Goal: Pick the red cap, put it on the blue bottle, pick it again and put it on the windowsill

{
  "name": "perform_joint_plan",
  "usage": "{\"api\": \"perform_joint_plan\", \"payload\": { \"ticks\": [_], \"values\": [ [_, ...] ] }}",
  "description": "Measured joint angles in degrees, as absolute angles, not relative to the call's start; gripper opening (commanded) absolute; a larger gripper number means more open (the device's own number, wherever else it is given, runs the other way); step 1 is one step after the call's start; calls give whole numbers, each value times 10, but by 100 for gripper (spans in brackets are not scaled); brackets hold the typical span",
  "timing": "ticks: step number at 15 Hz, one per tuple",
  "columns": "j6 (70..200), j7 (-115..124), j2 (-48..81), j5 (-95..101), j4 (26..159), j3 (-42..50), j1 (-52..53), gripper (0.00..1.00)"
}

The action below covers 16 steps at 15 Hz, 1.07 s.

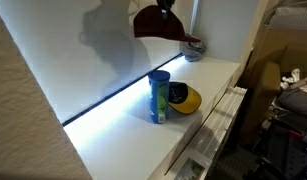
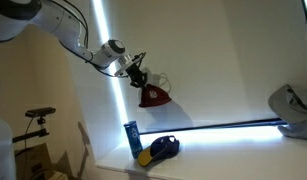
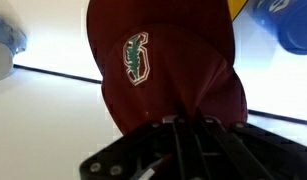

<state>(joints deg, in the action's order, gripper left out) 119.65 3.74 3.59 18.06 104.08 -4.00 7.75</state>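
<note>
I will move my gripper back and down over the bottle's top [image 1: 159, 76] and let go of the cap, because the red cap [image 1: 158, 24] hangs high above the bare blue bottle.
The red cap [image 1: 158, 24] hangs from my gripper [image 1: 165, 8], high above the windowsill [image 1: 113, 140]. In an exterior view the red cap [image 2: 154, 95] dangles below the gripper [image 2: 143, 75]. In the wrist view the cap [image 3: 163, 70] fills the frame, with a green emblem on its front, pinched between my shut fingers [image 3: 183, 125]. The blue bottle [image 1: 158, 97] stands upright on the sill, below and a little in front of the cap; it also shows in the exterior view [image 2: 132, 138] and at the wrist view's top right corner [image 3: 293, 25].
A dark blue cap with a yellow brim lies next to the bottle, also in the exterior view [image 2: 159, 149]. A grey-blue object [image 1: 193, 47] sits at the sill's far end. Boxes and clutter [image 1: 283, 90] stand beside the sill. A bright light strip [image 2: 203, 127] runs along the wall.
</note>
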Motion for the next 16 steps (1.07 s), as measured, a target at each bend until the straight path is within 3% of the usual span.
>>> {"api": "perform_joint_plan", "payload": {
  "ticks": [12, 16],
  "values": [
    [1050, 7, -13, 95, 1065, -99, 112, 2],
    [1071, 12, -26, 76, 1100, -104, 114, 2]
  ]
}}
